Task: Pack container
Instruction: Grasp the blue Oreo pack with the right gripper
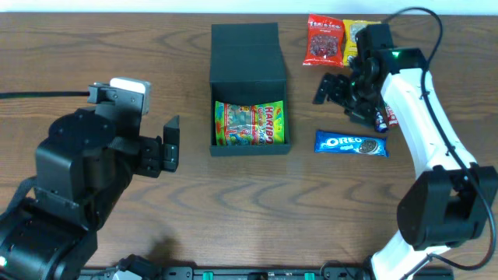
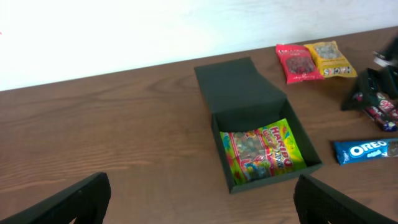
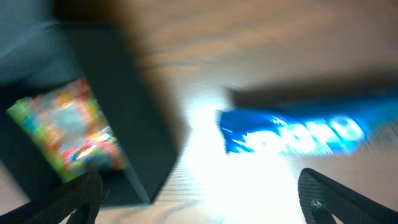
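The open fingers of my right gripper should go on both sides of the blue Oreo packet's narrow width, so my right gripper needs to move down and back next and turn onto the packet's middle.
The dark container (image 1: pixel 247 50) stands open at the table's middle, its flap lid tilted back. A green Haribo packet (image 1: pixel 249 124) lies inside it. My right gripper (image 1: pixel 338 99) is open and empty, hovering right of the container and above a blue Oreo packet (image 1: pixel 350 144). The right wrist view is blurred but shows the Oreo packet (image 3: pixel 292 134), the container's wall (image 3: pixel 118 112) and the Haribo packet (image 3: pixel 65 134) ahead of the open fingers (image 3: pixel 202 199). My left gripper (image 1: pixel 170 144) is open and empty, left of the container (image 2: pixel 239 87).
A red snack packet (image 1: pixel 324 40) and a yellow one (image 1: pixel 354 35) lie at the back right. A small dark snack bar (image 1: pixel 387 118) lies beside the right arm. The left wrist view shows the Haribo packet (image 2: pixel 261 149) and the Oreo packet (image 2: pixel 367 151).
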{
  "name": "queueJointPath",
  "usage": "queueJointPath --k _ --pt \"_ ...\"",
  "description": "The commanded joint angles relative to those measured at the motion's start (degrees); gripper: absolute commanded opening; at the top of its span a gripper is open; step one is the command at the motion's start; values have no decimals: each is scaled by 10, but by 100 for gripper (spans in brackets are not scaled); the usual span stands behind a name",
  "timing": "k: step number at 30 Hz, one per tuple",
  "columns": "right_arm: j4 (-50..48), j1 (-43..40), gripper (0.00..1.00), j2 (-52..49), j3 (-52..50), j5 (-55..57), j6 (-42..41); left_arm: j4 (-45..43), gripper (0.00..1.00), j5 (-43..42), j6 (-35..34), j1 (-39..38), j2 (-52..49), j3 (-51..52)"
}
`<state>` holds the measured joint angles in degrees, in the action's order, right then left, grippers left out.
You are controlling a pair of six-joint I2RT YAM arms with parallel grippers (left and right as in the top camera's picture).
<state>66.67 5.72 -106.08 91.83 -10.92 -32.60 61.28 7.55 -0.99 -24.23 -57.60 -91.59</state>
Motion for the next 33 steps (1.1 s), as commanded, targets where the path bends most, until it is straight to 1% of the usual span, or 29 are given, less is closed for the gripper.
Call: queueJointPath --k 1,5,9,12,16,18,21,23,24,29,31,33 --pt "9 -9 97 -2 -26 95 -163 0 95 5 10 -1 -8 0" --pt "-13 -8 96 -2 -80 128 -247 0 95 3 10 -1 -16 0" --pt "-54 -8 93 -2 -139 129 -292 0 95 3 10 -1 -17 0" --pt "-97 -8 89 -2 -178 130 -298 0 95 3 10 -1 -16 0" --pt "-148 -9 88 -3 -221 137 -308 0 95 3 10 -1 -17 0" --pt "-164 -9 85 -4 -239 137 -313 0 95 3 10 -1 -16 0" --pt "-179 -9 83 -4 -250 151 -313 0 95 3 10 -1 -16 0" --pt "-190 -9 78 -5 -253 160 -313 0 95 3 10 -1 -16 0" --pt "-194 -9 74 -7 -253 163 -312 0 95 3 10 -1 -16 0" --pt "-196 -9 67 -37 -253 165 -312 0 95 3 10 -1 -16 0" --pt "-196 -9 66 -43 -253 163 -312 0 95 3 10 -1 -16 0" --pt "-196 -9 62 -44 -253 163 -312 0 95 3 11 -1 -16 0"
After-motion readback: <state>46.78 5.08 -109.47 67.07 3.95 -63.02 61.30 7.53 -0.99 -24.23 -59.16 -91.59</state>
